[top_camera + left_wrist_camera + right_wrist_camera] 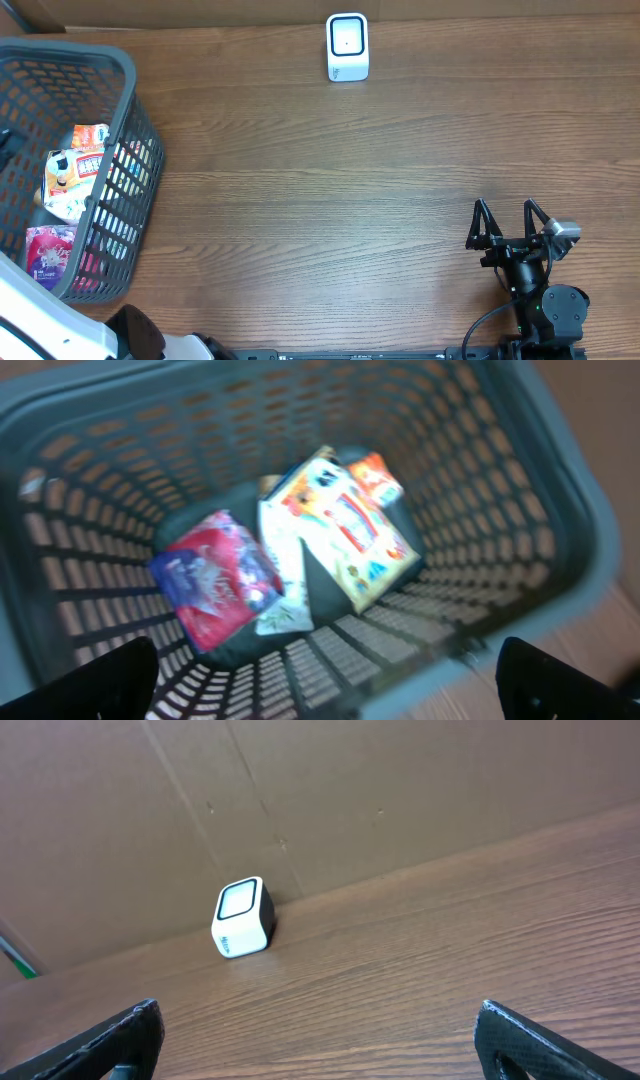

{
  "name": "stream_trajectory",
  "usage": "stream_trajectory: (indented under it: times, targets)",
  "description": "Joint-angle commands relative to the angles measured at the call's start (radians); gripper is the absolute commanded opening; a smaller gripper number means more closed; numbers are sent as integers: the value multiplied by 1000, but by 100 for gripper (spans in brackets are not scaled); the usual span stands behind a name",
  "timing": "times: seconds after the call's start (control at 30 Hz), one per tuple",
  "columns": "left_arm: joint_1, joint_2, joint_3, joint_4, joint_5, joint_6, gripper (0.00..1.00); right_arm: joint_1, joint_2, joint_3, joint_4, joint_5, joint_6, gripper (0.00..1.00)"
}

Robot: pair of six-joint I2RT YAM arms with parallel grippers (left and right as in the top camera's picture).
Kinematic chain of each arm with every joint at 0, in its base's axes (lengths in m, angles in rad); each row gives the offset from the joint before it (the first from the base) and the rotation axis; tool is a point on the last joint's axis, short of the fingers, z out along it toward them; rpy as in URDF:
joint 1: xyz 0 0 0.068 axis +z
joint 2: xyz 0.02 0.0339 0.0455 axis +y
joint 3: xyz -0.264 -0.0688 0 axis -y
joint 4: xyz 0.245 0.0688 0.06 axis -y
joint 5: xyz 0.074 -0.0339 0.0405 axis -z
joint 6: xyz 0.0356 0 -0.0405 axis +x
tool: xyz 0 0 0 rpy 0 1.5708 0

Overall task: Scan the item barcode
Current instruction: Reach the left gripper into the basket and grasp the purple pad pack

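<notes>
My open left gripper lowers past the basket's rim next and down onto the red and purple packet [50,253] [215,575], which lies deep between the tall mesh sides.
The items are snack packets lying in a grey mesh basket [128,100] at the table's left: a white and yellow packet [340,530], a red and purple packet [215,575] and a small orange packet [377,475]. My left gripper [327,652] hovers open above the basket's near wall [440,650], holding nothing. The white barcode scanner [347,47] stands upright at the table's far edge, its window facing forward; it also shows as the scanner [243,917] in the right wrist view. My right gripper [505,208] rests open and empty at the front right, pointing toward the scanner.
A brown cardboard wall [330,790] runs behind the scanner along the back of the wooden table [330,220]. The basket's tall sides [560,490] enclose the packets. My left arm's white body [40,325] crosses the front left corner.
</notes>
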Motion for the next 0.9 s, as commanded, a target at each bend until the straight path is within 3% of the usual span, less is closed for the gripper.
stream_trajectory:
  times: [0.0, 0.33, 0.53, 0.63, 0.87]
  targets:
    - [24, 39, -60, 37, -30, -39, 99, 4, -8, -10, 4, 10, 0, 100]
    - [20, 42, -486, 305, -43, -57, 100, 4, -8, -10, 4, 10, 0, 100]
    - [20, 42, -762, 421, -170, -193, 100, 4, -8, -10, 4, 10, 0, 100]
    - [20, 42, -841, 465, -233, -251, 100, 4, -8, -10, 4, 10, 0, 100]
    - [19, 43, -1009, 638, -233, -249, 100, 4, -8, -10, 4, 10, 0, 100]
